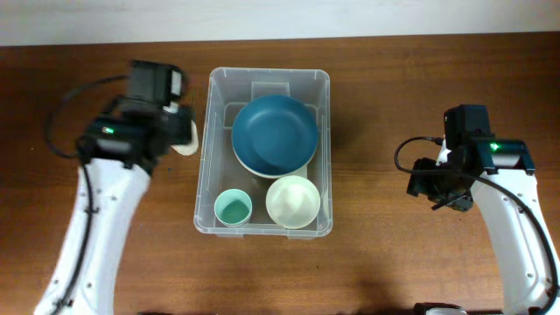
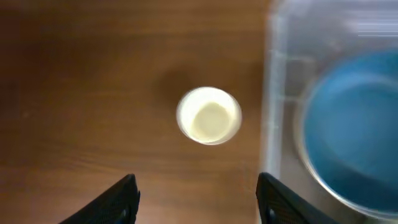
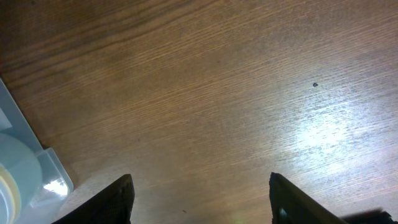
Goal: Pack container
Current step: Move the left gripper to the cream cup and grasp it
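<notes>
My left gripper lowers onto the small cream cup's rim (image 2: 180, 119) on the side away from the container next, since the cream cup stands upright below the gripper's fingers.
The container (image 1: 325, 131) is a large clear bin in the middle of the table. It holds a big blue bowl (image 1: 274, 134), a cream bowl (image 1: 292, 201) and a small teal cup (image 1: 233, 208). A small cream cup (image 2: 209, 116) stands upright on the wood just outside the container's left wall (image 2: 280, 93). My left gripper (image 2: 196, 199) is open above the table, and the cup lies ahead of its fingertips, apart from them. In the overhead view the left gripper (image 1: 179, 133) hangs over that cup (image 1: 185, 149). My right gripper (image 3: 200, 199) is open over bare wood to the right of the container.
The right arm (image 1: 472, 166) stands well away from the bin's right wall. A corner of the container (image 3: 43, 171) shows at the left edge of the right wrist view. The dark wooden table (image 1: 385, 105) ends at a pale wall along the back.
</notes>
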Tool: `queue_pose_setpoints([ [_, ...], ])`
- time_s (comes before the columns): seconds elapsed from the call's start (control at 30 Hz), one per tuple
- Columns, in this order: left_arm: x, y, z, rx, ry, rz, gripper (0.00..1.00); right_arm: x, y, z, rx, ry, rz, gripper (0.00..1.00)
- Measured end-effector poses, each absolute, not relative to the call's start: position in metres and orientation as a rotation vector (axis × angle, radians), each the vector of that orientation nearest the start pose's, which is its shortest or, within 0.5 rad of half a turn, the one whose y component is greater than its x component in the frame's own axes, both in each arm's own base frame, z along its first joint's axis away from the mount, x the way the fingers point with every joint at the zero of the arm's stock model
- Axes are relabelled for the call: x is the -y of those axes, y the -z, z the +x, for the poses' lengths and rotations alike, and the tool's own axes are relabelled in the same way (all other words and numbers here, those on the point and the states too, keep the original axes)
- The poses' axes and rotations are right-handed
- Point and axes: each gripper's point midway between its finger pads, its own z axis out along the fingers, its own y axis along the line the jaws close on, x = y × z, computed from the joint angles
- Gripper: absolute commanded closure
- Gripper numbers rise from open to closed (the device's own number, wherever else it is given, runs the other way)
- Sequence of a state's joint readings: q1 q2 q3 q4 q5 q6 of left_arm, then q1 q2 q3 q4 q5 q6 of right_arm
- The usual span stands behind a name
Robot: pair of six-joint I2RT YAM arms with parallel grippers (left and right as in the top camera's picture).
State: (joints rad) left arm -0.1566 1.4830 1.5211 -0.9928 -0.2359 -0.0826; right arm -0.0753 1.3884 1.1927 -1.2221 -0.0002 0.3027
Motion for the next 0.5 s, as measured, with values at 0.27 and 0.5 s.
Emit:
queue_pose_setpoints([
  [0.27, -0.035, -0.145, 0.437, -2.679, -0.098, -0.123, 0.37, 0.020, -0.141, 0.261, -2.936, -0.026, 0.561, 0.35],
  [0.5, -0.023, -0.075, 0.455, -2.782, -0.024, -0.051, 0.40, 0.020, -0.141, 0.261, -2.937, -0.026, 0.561, 0.35],
])
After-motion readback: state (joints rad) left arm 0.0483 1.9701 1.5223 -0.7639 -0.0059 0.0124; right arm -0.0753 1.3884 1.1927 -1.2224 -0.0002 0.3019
